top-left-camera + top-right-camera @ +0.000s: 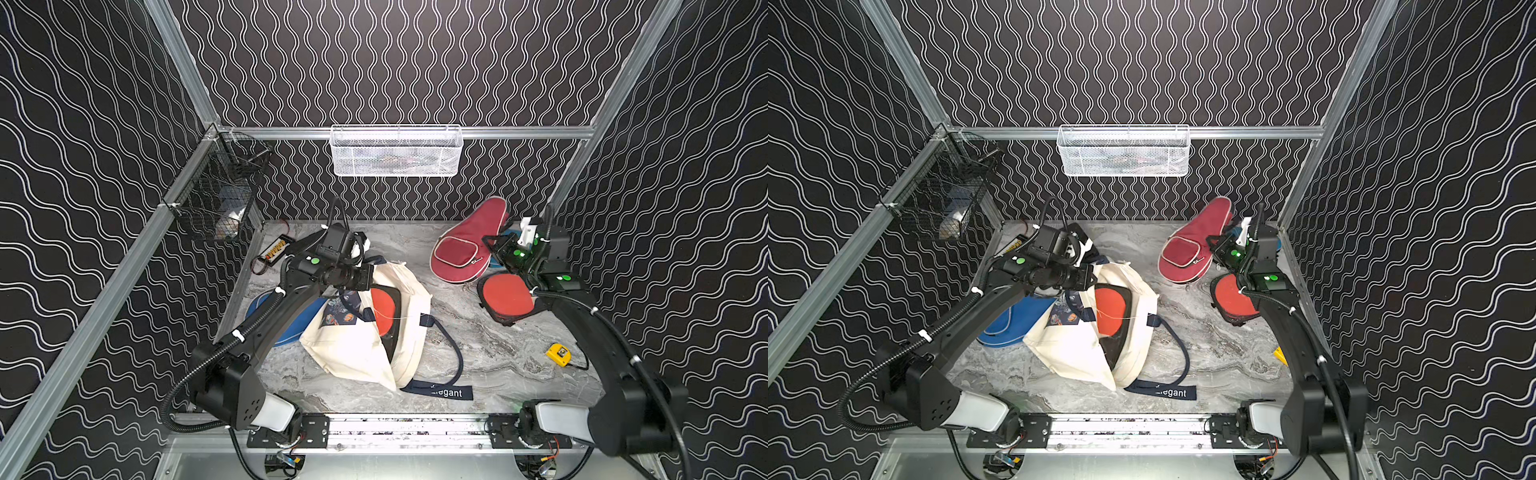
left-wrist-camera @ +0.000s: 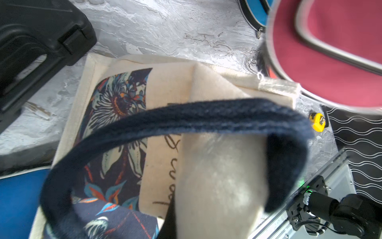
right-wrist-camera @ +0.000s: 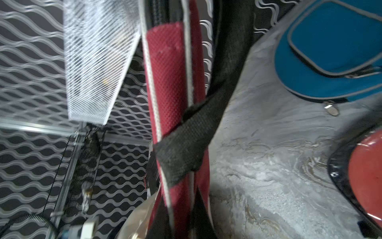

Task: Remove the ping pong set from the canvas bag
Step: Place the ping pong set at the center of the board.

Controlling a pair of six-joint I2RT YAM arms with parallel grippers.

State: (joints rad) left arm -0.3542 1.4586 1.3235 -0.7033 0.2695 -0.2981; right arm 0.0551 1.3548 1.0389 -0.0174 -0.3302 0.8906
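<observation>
Next, my right gripper lowers the maroon case outward and releases it. Open tabletop by the back wall [image 1: 411, 237], clear of the bag [image 1: 357, 349], lies below and outward.
The cream canvas bag [image 1: 357, 349], with a floral print and navy handles, lies mid-table. Its mouth gapes, and a red paddle [image 1: 384, 309] in a black cover shows inside. My left gripper [image 1: 360, 253] is shut on the bag's far top edge; a fold of cream fabric [image 2: 217, 175] runs into the jaws under the navy handle [image 2: 186, 115]. My right gripper [image 1: 500, 245] is shut on the rim of a maroon paddle case [image 1: 465, 245] at the back right, where its black strap [image 3: 186, 144] crosses. Another red paddle [image 1: 505, 297] lies on an open black cover under the right wrist.
A blue paddle case [image 1: 286, 320] lies under the left arm, and another [image 3: 330, 51] sits behind the maroon one. A yellow tape measure [image 1: 559, 354] is near the right arm and a black hard case [image 2: 37, 41] beside the bag. A white mesh basket [image 1: 395, 151] and a black wire basket [image 1: 216, 195] hang on the rails.
</observation>
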